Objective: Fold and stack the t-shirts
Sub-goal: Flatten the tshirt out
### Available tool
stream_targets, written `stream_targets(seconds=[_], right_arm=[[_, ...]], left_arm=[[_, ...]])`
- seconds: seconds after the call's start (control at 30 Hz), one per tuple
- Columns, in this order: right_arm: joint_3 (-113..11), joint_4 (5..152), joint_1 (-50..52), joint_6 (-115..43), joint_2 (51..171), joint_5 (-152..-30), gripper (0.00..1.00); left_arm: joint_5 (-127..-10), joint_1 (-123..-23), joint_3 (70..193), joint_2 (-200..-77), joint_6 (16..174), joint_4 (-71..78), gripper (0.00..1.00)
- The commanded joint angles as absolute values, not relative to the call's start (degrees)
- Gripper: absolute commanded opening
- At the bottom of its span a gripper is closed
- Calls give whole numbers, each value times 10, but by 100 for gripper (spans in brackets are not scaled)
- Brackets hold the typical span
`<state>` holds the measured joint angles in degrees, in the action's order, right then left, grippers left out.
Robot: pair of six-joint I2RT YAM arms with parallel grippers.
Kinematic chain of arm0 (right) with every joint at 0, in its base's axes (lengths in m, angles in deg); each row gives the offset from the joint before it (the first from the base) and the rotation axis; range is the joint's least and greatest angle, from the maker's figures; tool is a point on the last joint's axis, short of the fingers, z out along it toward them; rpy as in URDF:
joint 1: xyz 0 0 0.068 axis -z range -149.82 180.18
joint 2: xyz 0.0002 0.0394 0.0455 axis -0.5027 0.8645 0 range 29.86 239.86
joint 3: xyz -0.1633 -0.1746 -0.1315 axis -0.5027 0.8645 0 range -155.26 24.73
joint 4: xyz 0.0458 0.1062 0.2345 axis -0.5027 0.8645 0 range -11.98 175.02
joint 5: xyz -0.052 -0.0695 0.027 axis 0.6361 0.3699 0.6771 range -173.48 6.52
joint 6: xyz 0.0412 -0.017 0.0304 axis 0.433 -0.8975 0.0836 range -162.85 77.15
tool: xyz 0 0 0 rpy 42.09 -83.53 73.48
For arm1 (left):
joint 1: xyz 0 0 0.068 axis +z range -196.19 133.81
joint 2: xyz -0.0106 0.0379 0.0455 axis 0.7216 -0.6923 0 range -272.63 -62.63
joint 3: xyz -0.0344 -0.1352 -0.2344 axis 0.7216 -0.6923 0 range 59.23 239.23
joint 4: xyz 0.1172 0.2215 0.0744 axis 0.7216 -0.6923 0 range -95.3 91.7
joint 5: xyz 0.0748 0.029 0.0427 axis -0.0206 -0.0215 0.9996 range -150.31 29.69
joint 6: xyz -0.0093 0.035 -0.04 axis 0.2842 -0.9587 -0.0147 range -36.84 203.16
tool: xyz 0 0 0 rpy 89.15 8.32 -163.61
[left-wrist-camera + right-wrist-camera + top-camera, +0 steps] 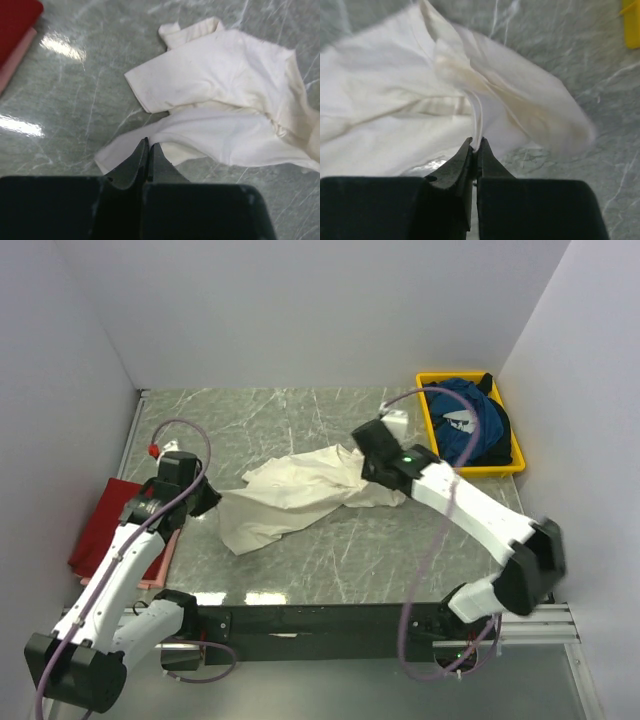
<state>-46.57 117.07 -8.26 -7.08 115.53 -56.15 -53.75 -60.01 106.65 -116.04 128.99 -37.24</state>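
Observation:
My right gripper will next lift the crumpled shirt open and let go of it while still high above the marble, so that its side drops onto the table.
The cream-white t-shirt (300, 495) lies crumpled and stretched across the middle of the marble table. My left gripper (212, 498) is shut on its left edge; in the left wrist view the gripper (149, 146) pinches the hem of the shirt (225, 90). My right gripper (366, 466) is shut on the shirt's right side; in the right wrist view the gripper (476, 145) holds a raised fold of the shirt (395, 85). The dark red t-shirt (105, 525) lies folded at the far left. The blue t-shirt (470, 420) with a white print is bunched in the yellow tray (430, 410).
A pink cloth (160, 565) shows under the red t-shirt, also in the left wrist view (17, 60). White walls close in the left, back and right. The yellow tray's corner shows in the right wrist view (631, 22). The table's front edge runs by the arm bases.

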Motion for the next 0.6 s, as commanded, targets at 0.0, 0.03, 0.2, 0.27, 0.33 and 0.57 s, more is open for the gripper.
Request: stream_targets(seconds=[0.0, 0.03, 0.2, 0.27, 0.33, 0.57], right_arm=[[-501, 1208, -69, -61, 1056, -526, 0], [-514, 1213, -57, -65, 1022, -527, 0], [-567, 1223, -14, -80, 940, -547, 0], [-603, 1229, -7, -89, 908, -546, 0], [-634, 1232, 1, -95, 877, -543, 0], [-723, 1210, 6, -123, 794, -526, 0]], left_arm=[[-474, -599, 1143, -1134, 1264, -400, 1], [-456, -599, 1173, -1129, 1261, -408, 1], [-420, -599, 1277, -1133, 1231, -418, 1], [-413, -599, 1333, -1141, 1224, -427, 1], [-412, -599, 1383, -1145, 1216, -432, 1], [-425, -599, 1511, -1143, 1208, -442, 1]])
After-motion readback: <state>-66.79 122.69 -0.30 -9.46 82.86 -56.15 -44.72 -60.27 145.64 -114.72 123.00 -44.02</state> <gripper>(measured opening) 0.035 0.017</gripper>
